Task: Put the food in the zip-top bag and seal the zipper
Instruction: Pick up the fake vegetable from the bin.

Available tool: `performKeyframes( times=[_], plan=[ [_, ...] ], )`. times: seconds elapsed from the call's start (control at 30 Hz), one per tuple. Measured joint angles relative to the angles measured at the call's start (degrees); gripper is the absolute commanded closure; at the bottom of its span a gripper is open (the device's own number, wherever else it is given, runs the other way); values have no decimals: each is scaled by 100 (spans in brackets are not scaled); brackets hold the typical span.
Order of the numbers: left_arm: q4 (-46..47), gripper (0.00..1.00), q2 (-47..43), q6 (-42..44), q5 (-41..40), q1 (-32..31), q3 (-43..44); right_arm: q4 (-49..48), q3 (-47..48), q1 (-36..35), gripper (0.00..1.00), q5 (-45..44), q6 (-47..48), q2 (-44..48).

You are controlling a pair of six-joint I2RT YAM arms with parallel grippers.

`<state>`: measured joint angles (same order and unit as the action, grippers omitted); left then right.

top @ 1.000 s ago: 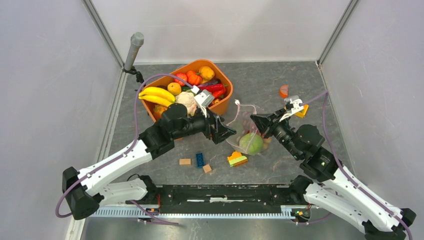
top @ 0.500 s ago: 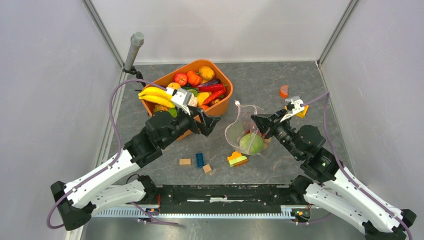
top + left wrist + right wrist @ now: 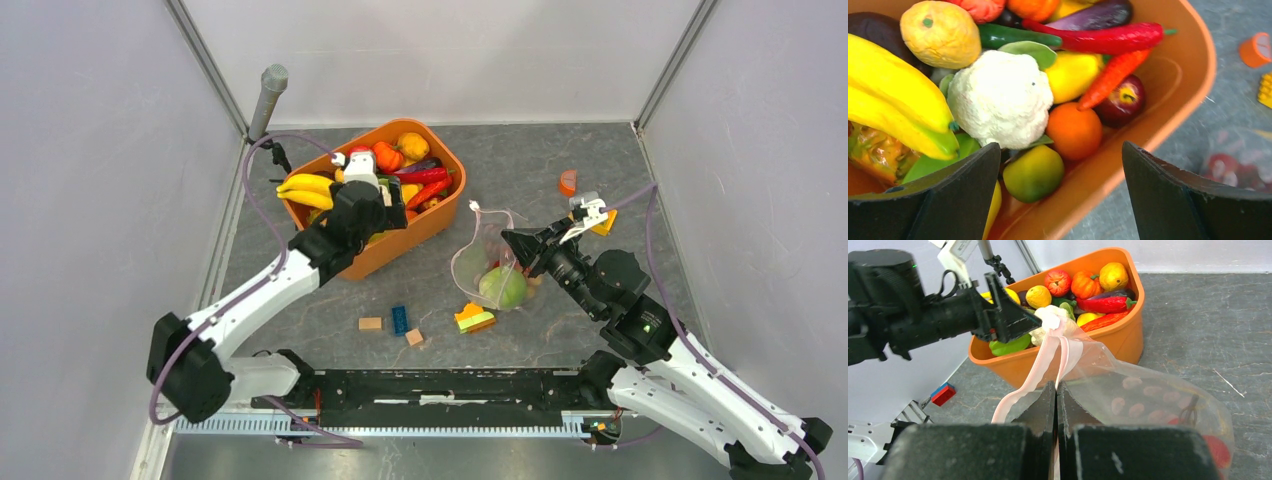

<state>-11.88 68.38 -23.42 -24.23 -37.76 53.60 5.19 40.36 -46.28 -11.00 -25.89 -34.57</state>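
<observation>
I will next move my left gripper outward and lower its open fingers around the head of the white cauliflower (image 3: 1000, 100). The cauliflower is below the gripper and outward of its empty gap.
The clear zip-top bag (image 3: 490, 260) lies right of the orange tub (image 3: 440, 215), with a green fruit (image 3: 502, 287) and grapes (image 3: 1148, 390) inside. My right gripper (image 3: 507, 238) is shut on the bag's pink zipper strip (image 3: 1048, 352) and holds the mouth edge up; its closed tips show in the right wrist view (image 3: 1056, 385). My left gripper (image 3: 385, 200) is open and empty over the tub's near rim (image 3: 1168, 115). Its gap (image 3: 1060, 150) is above a green-yellow fruit (image 3: 1033, 172), near the cauliflower (image 3: 1000, 97), orange (image 3: 1074, 131) and bananas (image 3: 893, 100).
Small building blocks (image 3: 400, 320) and a stacked block (image 3: 474, 317) lie in front of the tub and bag. An orange half-disc (image 3: 568, 182) and a yellow block (image 3: 604, 222) lie at the back right. A grey post (image 3: 267, 95) stands at the back left. Walls enclose the table.
My left gripper has swung away from the bag's mouth, back and to the left, to above the tub. My right gripper has kept its hold on the zipper strip.
</observation>
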Motion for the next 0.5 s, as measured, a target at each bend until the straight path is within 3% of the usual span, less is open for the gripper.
performKeyframes(
  times=[0.33, 0.5],
  plan=[
    [-376, 7, 1462, -446, -581, 205, 1187, 0, 0, 0, 100, 44, -4, 0],
    [-579, 6, 1878, -542, -1016, 205, 1305, 0, 0, 0, 100, 44, -28, 2]
  ],
)
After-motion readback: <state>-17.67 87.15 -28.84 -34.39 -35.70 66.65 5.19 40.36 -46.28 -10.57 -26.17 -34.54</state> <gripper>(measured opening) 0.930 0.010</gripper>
